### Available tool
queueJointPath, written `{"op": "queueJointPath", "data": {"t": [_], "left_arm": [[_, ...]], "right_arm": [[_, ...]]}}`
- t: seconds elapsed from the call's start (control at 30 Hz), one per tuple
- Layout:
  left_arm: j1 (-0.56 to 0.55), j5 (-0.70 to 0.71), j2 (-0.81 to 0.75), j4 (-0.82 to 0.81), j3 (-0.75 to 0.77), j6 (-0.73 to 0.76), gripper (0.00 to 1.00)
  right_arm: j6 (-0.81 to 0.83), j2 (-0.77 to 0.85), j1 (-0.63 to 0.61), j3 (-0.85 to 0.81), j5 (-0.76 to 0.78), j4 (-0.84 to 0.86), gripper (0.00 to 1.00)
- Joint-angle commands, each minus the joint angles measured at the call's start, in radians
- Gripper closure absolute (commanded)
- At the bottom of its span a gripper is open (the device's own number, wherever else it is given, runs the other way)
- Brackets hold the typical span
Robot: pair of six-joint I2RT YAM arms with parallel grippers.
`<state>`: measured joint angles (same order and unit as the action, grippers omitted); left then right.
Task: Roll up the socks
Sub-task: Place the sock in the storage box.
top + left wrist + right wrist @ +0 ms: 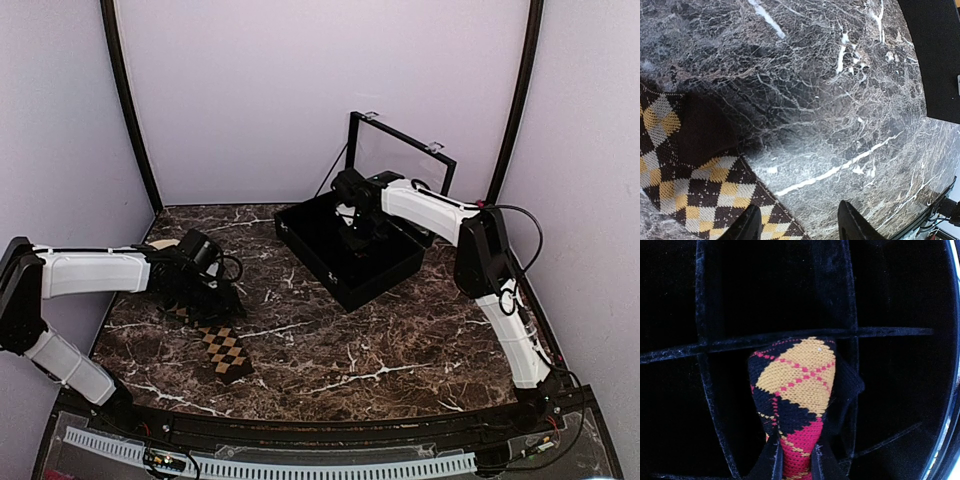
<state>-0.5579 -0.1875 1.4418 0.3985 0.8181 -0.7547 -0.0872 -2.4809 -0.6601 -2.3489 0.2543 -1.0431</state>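
Observation:
The red-and-orange sock's end still overlaps the dividers' top edges, so the robot's right gripper will next lower the rolled red-and-orange sock (796, 385) into the section (736, 402) beneath it and let go of it there.
The tan-diamond sock (224, 351) lies flat on the marble table (380, 345) at the left front; in the left wrist view it (695, 185) fills the lower left. My left gripper (799, 222) is open just above the table, its left finger over the sock's edge, its right finger over bare marble. In the top view the left gripper (222, 297) sits just behind the sock. My right gripper (795, 460) is shut on the rolled red-and-orange sock (796, 385) and holds it over the dividers of the black box (300, 232). In the top view the right gripper (358, 235) is down inside the box.
The black velvet box has thin dividers (775, 340) forming several compartments. Its clear lid (400, 160) stands open behind it. Black frame posts (128, 100) rise at the back corners. The box's edge shows in the left wrist view (940, 55).

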Motion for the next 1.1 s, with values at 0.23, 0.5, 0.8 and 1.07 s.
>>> {"op": "queueJointPath", "data": {"t": [0.23, 0.5, 0.8, 1.07], "left_arm": [[0.006, -0.008, 0.026, 0.020, 0.018, 0.021, 0.45], [0.006, -0.014, 0.064, 0.028, 0.030, 0.037, 0.45], [0.006, -0.013, 0.083, 0.023, 0.024, 0.028, 0.45], [0.006, -0.021, 0.096, 0.017, 0.024, 0.017, 0.45]], "right_arm": [[-0.043, -0.080, 0.012, -0.055, -0.024, -0.007, 1.00], [-0.046, -0.121, 0.013, -0.055, -0.040, 0.020, 1.00], [-0.041, -0.156, 0.013, -0.020, -0.053, 0.047, 1.00], [-0.044, -0.182, 0.013, -0.006, -0.061, 0.044, 1.00]]}}
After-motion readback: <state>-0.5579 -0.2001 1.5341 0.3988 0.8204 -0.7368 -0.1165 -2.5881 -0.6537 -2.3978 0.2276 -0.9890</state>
